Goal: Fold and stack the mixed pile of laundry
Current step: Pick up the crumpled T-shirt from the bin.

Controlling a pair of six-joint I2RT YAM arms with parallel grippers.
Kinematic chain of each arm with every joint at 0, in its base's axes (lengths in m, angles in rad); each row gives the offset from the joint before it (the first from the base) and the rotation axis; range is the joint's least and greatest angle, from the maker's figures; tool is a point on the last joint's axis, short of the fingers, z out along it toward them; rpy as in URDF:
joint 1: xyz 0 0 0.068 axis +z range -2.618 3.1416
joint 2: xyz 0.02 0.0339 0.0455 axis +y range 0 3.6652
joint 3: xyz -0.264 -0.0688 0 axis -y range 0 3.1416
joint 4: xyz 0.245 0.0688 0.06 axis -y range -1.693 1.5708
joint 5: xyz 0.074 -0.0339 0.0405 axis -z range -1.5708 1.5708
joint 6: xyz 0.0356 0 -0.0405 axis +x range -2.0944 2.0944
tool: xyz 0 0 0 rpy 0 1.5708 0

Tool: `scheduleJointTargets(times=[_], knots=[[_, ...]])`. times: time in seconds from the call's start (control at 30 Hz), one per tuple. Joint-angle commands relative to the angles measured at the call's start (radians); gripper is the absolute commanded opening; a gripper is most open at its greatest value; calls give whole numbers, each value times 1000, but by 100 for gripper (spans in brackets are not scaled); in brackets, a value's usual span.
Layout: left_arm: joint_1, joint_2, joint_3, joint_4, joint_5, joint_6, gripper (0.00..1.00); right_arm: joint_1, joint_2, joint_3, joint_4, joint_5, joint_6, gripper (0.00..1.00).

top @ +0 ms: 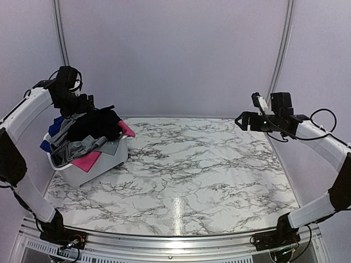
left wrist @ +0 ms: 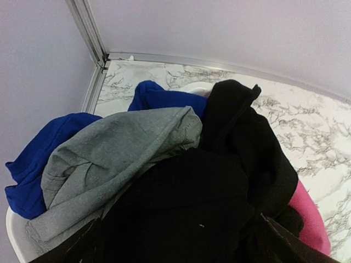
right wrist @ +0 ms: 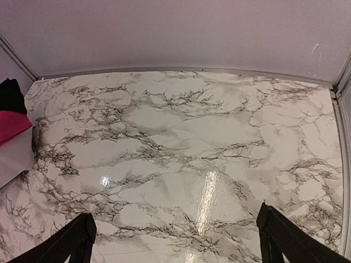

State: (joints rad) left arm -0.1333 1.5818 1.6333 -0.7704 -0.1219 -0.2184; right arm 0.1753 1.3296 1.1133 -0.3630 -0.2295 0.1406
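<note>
The left gripper lowers next onto the black garment's bunched top (top: 94, 119) (left wrist: 187, 233), uncovered cloth below it and to its right in the top view, and closes.
The mixed laundry pile (top: 88, 137) is heaped in a white basket (top: 104, 164) at the table's left side. A black garment (left wrist: 208, 186) lies on top, beside a grey shirt (left wrist: 109, 153), with royal blue cloth (left wrist: 38, 164) behind and a hot-pink piece (left wrist: 310, 213) at the right. My left gripper (top: 83, 104) hangs just above the pile's back, open. In its wrist view the left gripper (left wrist: 184, 244) has its dark fingers wide apart over the black garment. My right gripper (top: 242, 120) is raised at the right, open and holding nothing. In its own view the right gripper (right wrist: 178, 241) looks down on bare marble.
The marble table (top: 192, 164) stretches from the basket to the right wall. The pink cloth (right wrist: 11, 125) and basket wall (right wrist: 13, 156) show at the left edge of the right wrist view. Pale walls with metal rails close in the back and sides.
</note>
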Motion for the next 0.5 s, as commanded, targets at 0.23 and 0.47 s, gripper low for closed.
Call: scheduleJointTargets(times=[0.23,0.47], knots=[[-88,190,87,-140,-140,161,63,-31,16,61,76,-66,-13,99],[-95,191,197,-160,-157,155,1,-35,17,74,73,-69,-14,99]])
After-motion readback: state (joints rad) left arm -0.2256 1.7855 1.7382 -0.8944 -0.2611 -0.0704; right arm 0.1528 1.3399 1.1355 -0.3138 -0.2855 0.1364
